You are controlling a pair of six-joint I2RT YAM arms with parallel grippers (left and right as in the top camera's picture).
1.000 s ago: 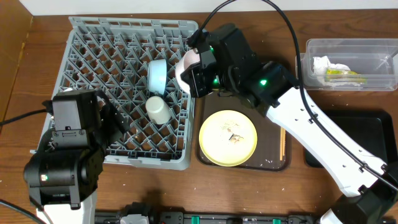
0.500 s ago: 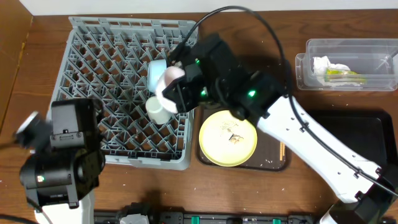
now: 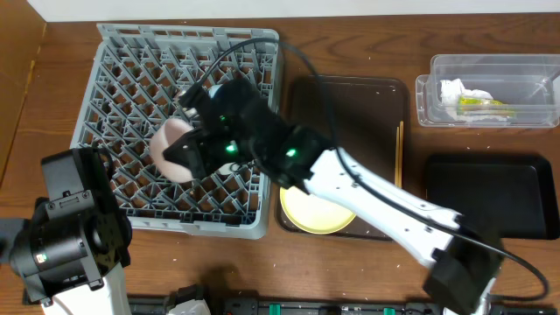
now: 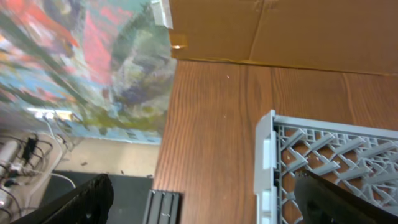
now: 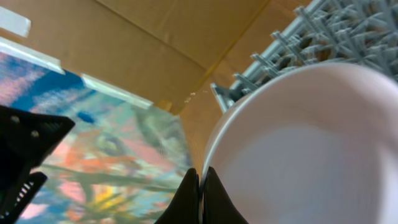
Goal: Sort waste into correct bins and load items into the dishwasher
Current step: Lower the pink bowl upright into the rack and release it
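Note:
The grey dish rack's empty wires stand below my right gripper, so it should lower the small pink bowl (image 3: 171,147) on edge between them and release the bowl's rim.
My right gripper (image 5: 199,196) is shut on the rim of the small pink bowl (image 5: 311,149). In the overhead view it holds the pink bowl on edge over the left middle of the grey dish rack (image 3: 131,79). The right arm hides the blue bowl and the cream cup. The pale yellow plate (image 3: 306,217) shows partly under the arm on the brown tray (image 3: 350,114). Chopsticks (image 3: 399,157) lie along the tray's right side. My left gripper (image 4: 205,214) is open and empty beside the rack's corner (image 4: 267,155).
The clear tub (image 3: 525,70) at the far right holds the white napkin (image 3: 455,89) and the green-and-yellow wrapper (image 3: 479,105). The black tray (image 3: 494,197) lies below it. The left arm's body (image 3: 70,236) stands at the rack's lower left corner.
My right arm has swung left with the pink bowl, from the rack's right edge to its left middle. The left arm has drawn back down and left, off the rack.

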